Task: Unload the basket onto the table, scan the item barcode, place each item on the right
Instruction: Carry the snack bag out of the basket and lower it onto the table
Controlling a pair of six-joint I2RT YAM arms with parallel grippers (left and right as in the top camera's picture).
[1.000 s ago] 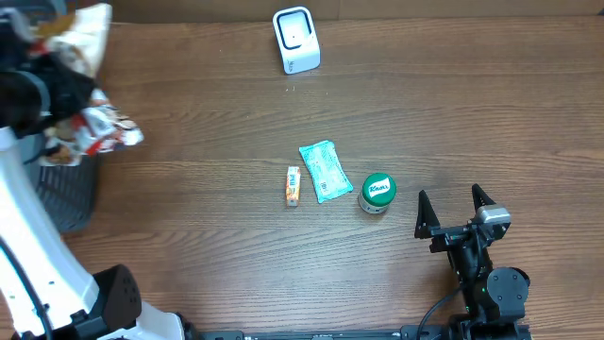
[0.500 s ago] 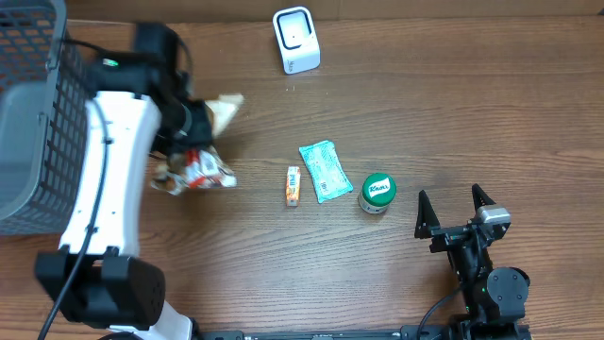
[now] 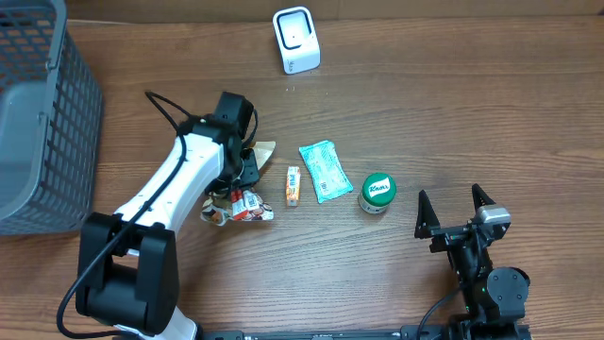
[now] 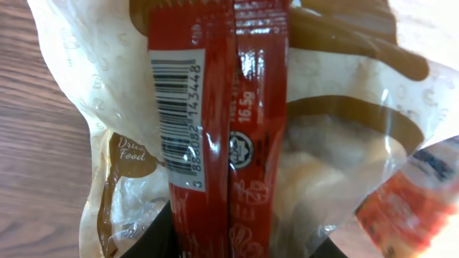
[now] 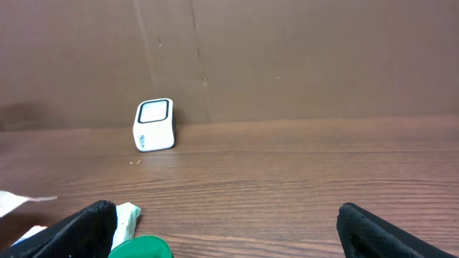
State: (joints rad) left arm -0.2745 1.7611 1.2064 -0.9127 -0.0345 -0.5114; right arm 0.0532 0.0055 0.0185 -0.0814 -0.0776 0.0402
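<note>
The crinkly clear snack bag goes down with my left gripper onto the table [image 3: 249, 200] beside the small orange packet next.
My left gripper [image 3: 240, 176] is shut on a crinkly clear snack bag [image 3: 236, 203] with red and brown print, held just left of the table's middle. The left wrist view is filled by that bag [image 4: 323, 143]. Its red back seam carries a white barcode [image 4: 174, 115] that faces the camera, and the dark fingers [image 4: 154, 233] pinch the bag's lower edge. A white scanner [image 3: 295, 40] stands at the back centre, and the right wrist view shows this scanner [image 5: 153, 125] too. At the front right my right gripper [image 3: 451, 203] is open and holds nothing.
A grey mesh basket [image 3: 38, 123] sits at the far left edge. Right of the bag lie a small orange packet [image 3: 293, 185], a mint-green packet [image 3: 325, 170] and a green-lidded jar [image 3: 377, 193]. That jar [image 5: 140, 247] lies just left of the right gripper's left finger.
The left arm has swung from over the basket at far left rightward and down to the table's middle, carrying the snack bag. The right arm has not moved.
</note>
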